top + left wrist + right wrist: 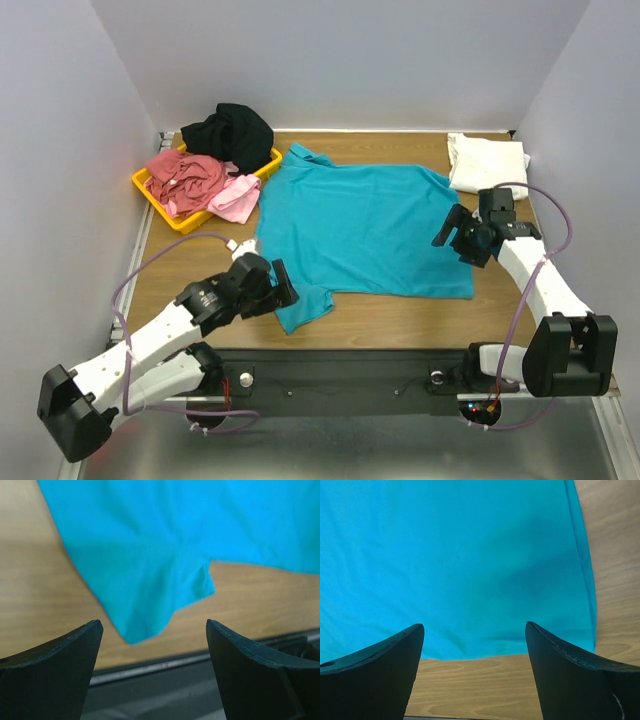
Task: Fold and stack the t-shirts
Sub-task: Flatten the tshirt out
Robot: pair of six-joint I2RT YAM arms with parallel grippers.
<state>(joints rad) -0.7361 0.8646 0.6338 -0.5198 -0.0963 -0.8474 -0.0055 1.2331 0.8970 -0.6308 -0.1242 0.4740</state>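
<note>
The tip of the near sleeve (289, 329) (132, 638) is below my open fingers and toward my base, so my left gripper should go down and back onto it next.
The teal t-shirt (360, 230) lies spread flat on the wooden table, collar to the left. My left gripper (284, 284) is open and empty, hovering by the near sleeve (150, 595) at the shirt's front left. My right gripper (450, 230) is open and empty above the shirt's right hem (470, 580). A folded white t-shirt (487, 160) lies at the back right. The black t-shirt (230, 130), dusty red t-shirt (185, 175) and pink t-shirt (238, 200) are heaped in and over the yellow tray (180, 222).
The yellow tray stands at the back left corner. Grey walls close the table on three sides. A black rail (350, 375) with the arm bases runs along the near edge. Cables loop from both arms.
</note>
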